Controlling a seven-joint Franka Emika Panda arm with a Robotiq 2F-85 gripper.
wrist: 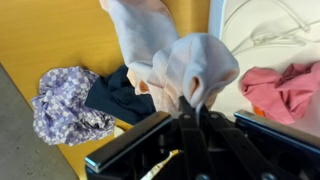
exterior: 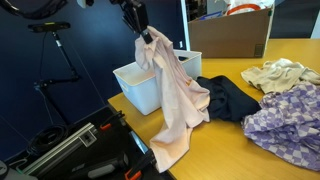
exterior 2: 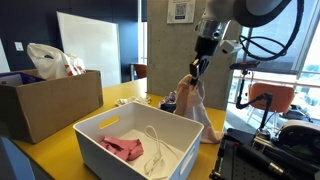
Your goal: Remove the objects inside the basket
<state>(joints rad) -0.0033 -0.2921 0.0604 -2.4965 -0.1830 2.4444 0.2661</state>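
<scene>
My gripper needs to bring the garment's hanging top down beside the white basket and open, because the garment's lower end is already resting on the yellow table.
My gripper (exterior: 143,33) (exterior 2: 196,68) (wrist: 198,104) is shut on a pale peach-pink garment (exterior: 172,100) (exterior 2: 197,100) (wrist: 170,50). The garment hangs in a long drape beside the white basket (exterior: 134,92) (exterior 2: 128,109) (wrist: 270,35), its lower end resting on the yellow table (exterior: 215,150). Inside the basket lies a magenta-pink garment (exterior 2: 122,147) (wrist: 285,90) next to a thin white cord (exterior 2: 155,150). On the table beyond the basket lie a dark navy garment (exterior: 232,100) (wrist: 120,95) and a lilac-and-white checked one (exterior: 285,125) (wrist: 65,105).
A cream-white cloth (exterior: 280,72) lies at the table's far side. A brown cardboard box (exterior: 232,30) (exterior 2: 50,105) stands close to the basket, with a plastic bag (exterior 2: 50,60) in it. Black equipment (exterior: 80,150) sits below the table's edge.
</scene>
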